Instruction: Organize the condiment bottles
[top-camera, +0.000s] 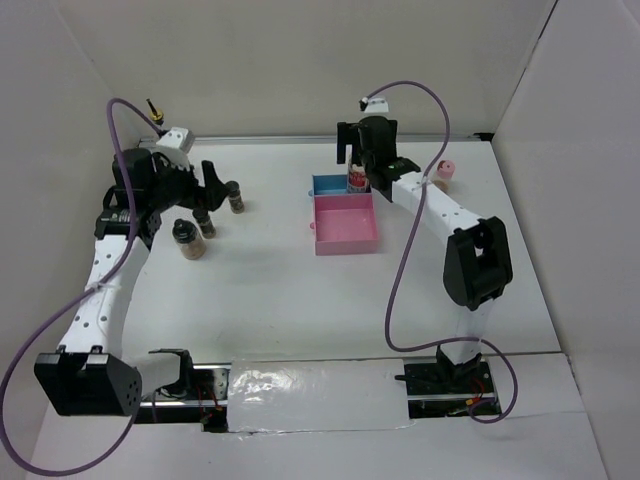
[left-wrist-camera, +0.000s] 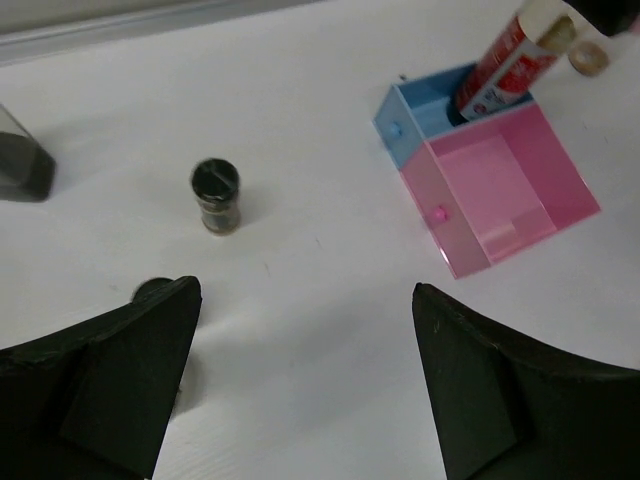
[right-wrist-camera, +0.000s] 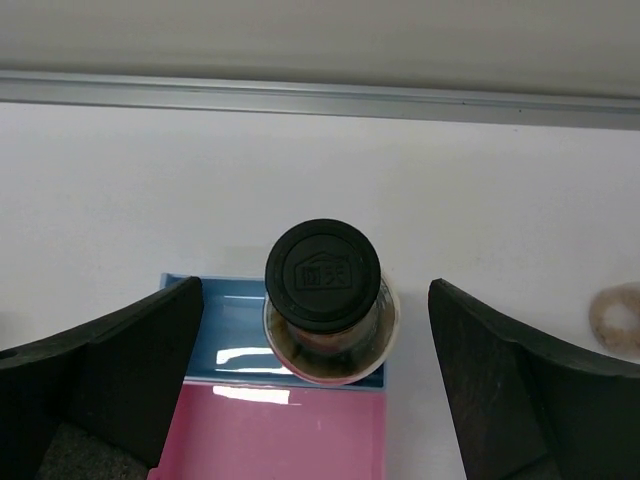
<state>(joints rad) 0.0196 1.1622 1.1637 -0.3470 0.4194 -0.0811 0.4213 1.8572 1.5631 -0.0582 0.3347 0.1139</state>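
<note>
Next, my left gripper moves outward and sideways around the pourer-top bottle (top-camera: 153, 112) (left-wrist-camera: 22, 167), since that bottle stands outward of my gripper and to its left in the top view.
The black-capped bottle with the red label (right-wrist-camera: 323, 275) stands upright in the blue tray (right-wrist-camera: 215, 335); it also shows in the top view (top-camera: 357, 179). My right gripper (right-wrist-camera: 316, 287) is open above it, one finger on each side, not touching. My left gripper (left-wrist-camera: 306, 290) is open and empty over bare table. A dark-lidded spice jar (left-wrist-camera: 215, 195) stands ahead of it and another (left-wrist-camera: 153, 290) is half hidden by its left finger. The top view shows three spice jars (top-camera: 236, 197) (top-camera: 205, 222) (top-camera: 189, 239), the pourer-top bottle (top-camera: 153, 112) behind the left arm, and the pink-capped jar (top-camera: 445, 171).
The pink tray (top-camera: 345, 222) sits against the near side of the blue tray (top-camera: 325, 185). White walls enclose the table at the back and on both sides. A purple cable hangs from each arm.
</note>
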